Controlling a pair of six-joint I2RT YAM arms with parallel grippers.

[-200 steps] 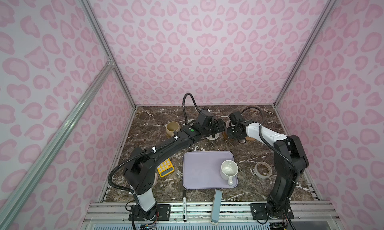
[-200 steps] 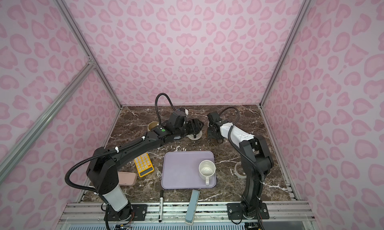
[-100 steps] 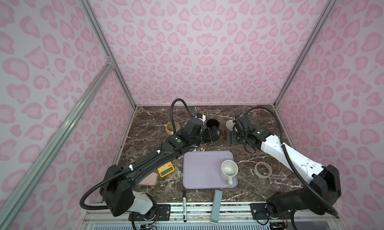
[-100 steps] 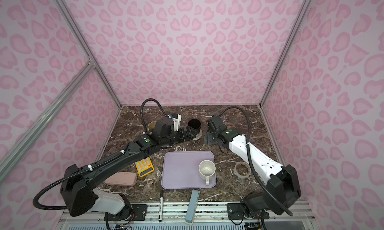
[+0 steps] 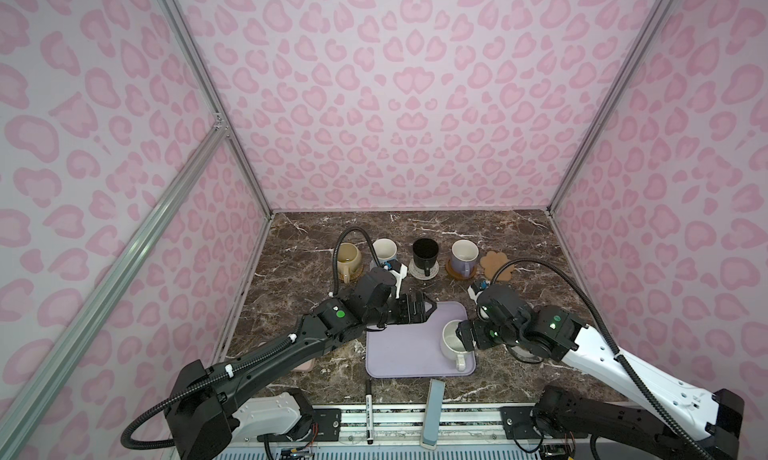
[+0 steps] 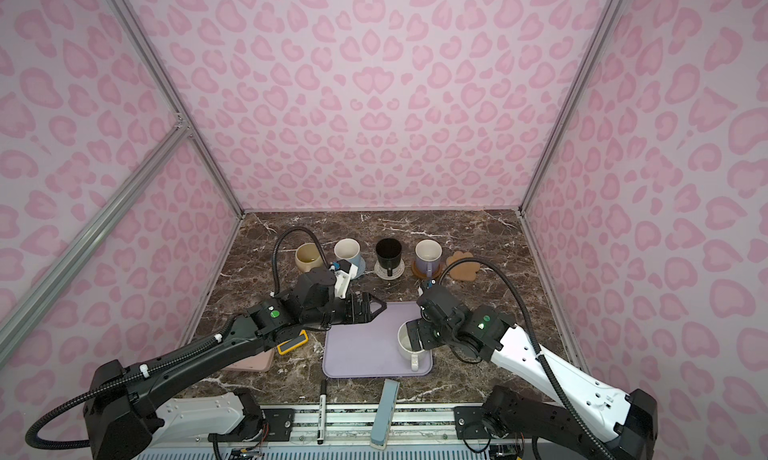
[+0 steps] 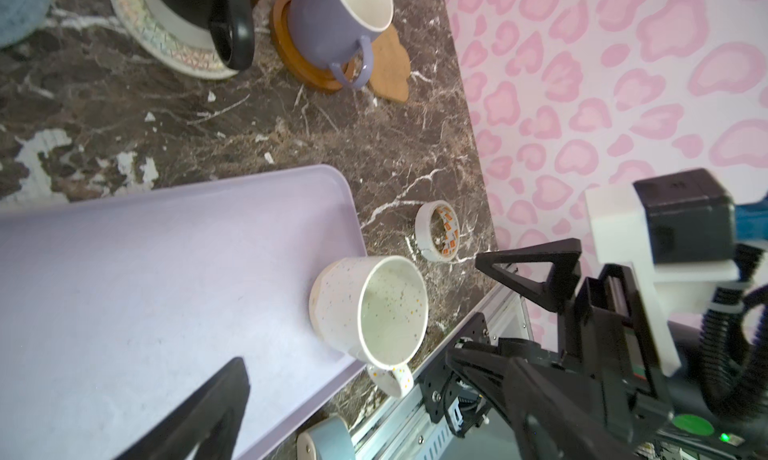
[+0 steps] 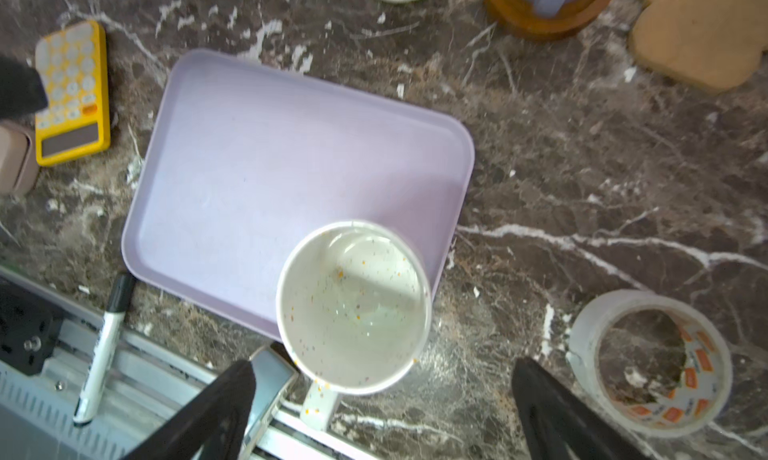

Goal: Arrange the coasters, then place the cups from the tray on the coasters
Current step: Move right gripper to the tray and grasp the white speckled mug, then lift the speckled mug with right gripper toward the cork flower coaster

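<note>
My right gripper draws its open fingers back and down around the white cup's handle [image 5: 461, 362] [image 8: 320, 405] next, since the handle juts toward the front bar below and back of the gripper.
The lavender tray [image 5: 399, 345] [image 8: 257, 154] holds one white speckled cup [image 5: 452, 340] [image 8: 353, 308] at its near right corner. My right gripper [image 5: 462, 336] [image 8: 382, 399] hangs open just over that cup's right side, with its fingers wide of the rim. My left gripper [image 5: 424, 308] [image 7: 382, 399] is open above the middle of the tray's far side, holding nothing. Along the back, the beige cup [image 5: 348, 256], light blue cup [image 5: 384, 250], black cup [image 5: 424, 253] and lavender cup [image 5: 464, 254] each stand on a coaster. The paw-shaped cork coaster [image 5: 496, 263] is bare.
A whitish tape roll [image 8: 648, 362] lies right of the tray. Left of the tray are a yellow calculator [image 8: 70, 92] and a pink case [image 6: 249, 360]. A black marker [image 5: 368, 412] and a grey-blue bar [image 5: 434, 412] lie by the front rail.
Both arms have drawn back from the row of cups to the tray. The right gripper has opened wider and now hangs at the white speckled cup.
</note>
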